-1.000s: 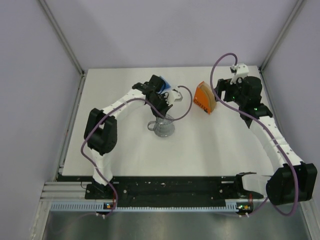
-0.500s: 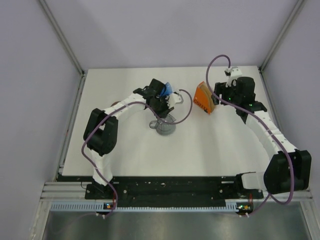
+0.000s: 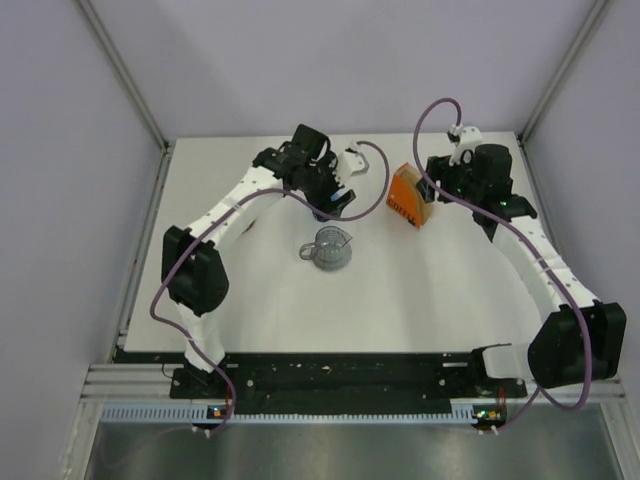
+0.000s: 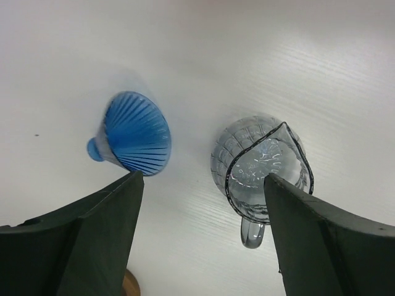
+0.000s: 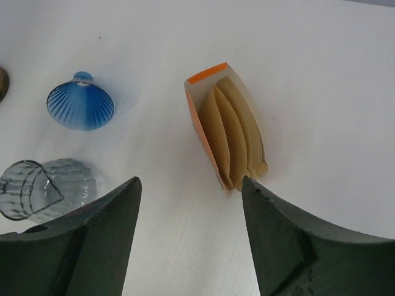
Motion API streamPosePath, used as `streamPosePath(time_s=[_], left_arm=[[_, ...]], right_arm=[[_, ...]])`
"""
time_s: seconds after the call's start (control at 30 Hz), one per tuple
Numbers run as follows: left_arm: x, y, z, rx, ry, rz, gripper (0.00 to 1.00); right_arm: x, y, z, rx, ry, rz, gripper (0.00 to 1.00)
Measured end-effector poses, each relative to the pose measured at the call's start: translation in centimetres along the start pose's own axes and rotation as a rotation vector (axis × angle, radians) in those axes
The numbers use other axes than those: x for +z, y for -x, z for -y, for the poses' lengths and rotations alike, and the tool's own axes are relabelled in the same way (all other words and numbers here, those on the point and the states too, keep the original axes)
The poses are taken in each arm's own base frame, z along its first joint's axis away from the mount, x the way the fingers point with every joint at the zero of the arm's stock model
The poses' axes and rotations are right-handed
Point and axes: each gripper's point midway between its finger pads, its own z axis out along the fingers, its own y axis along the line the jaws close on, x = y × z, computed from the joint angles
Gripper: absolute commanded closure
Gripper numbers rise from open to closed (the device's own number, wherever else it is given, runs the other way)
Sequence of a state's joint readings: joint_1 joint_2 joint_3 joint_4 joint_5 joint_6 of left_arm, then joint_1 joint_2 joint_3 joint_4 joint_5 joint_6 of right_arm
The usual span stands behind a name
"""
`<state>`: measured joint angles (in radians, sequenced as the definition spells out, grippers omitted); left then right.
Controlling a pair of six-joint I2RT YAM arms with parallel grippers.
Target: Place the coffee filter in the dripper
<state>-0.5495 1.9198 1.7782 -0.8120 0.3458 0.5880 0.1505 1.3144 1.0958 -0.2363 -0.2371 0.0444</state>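
Observation:
I need to move my left gripper to the left in the top view and down onto the flat brown ring (image 4: 131, 285) next, because the ring lies away from my open fingers.
The blue ribbed dripper (image 4: 133, 134) lies on its side on the white table, also seen in the right wrist view (image 5: 80, 105); in the top view my left arm hides it. My left gripper (image 4: 203, 177) hangs open above the table between the dripper and the grey cup, holding nothing. Tan coffee filters (image 5: 237, 132) stand packed in the orange packet (image 5: 197, 117). My right gripper (image 5: 191, 180) is open just short of the packet's near end, with nothing between its fingers. In the top view it (image 3: 440, 188) sits right beside the packet (image 3: 408, 197).
A grey translucent handled cup (image 4: 262, 166) stands upright near the table's middle (image 3: 330, 250). A flat brown ring (image 4: 129, 287) shows at the bottom edge of the left wrist view. Grey walls enclose the table on three sides.
My left gripper has opened and let go of the grey cup, which now stands on the table. The left arm pulled back and up. My right gripper shifted left toward the packet.

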Motion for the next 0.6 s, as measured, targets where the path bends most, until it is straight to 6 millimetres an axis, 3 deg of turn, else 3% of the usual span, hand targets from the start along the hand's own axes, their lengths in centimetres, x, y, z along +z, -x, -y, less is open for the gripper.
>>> streamPosePath(time_s=[0.13,0.27,0.37,0.47,0.6], left_arm=[[-3.9,3.2,-1.5,-0.077,0.099,0.083,0.12],[-6.0,2.7,-6.6,-0.271,0.3,0.108,0.11],[-6.2,0.4,-11.5,-0.435,0.423,0.097,0.11],[-5.8,-4.1,-15.5,-0.578,0.479,0.063,0.11],[-6.7,-10.4,-18.2,-0.716,0.533,-0.001,0.13]], right_arm=[[-0.1,2.1,-2.1,-0.027,0.052,0.037,0.32],[0.0,2.9,-3.4,-0.035,0.093,0.049,0.31],[0.3,2.5,-3.6,-0.027,0.105,0.032,0.3],[0.4,2.0,-3.7,-0.024,0.111,0.016,0.29],[0.3,1.9,-3.7,-0.023,0.112,0.012,0.29]])
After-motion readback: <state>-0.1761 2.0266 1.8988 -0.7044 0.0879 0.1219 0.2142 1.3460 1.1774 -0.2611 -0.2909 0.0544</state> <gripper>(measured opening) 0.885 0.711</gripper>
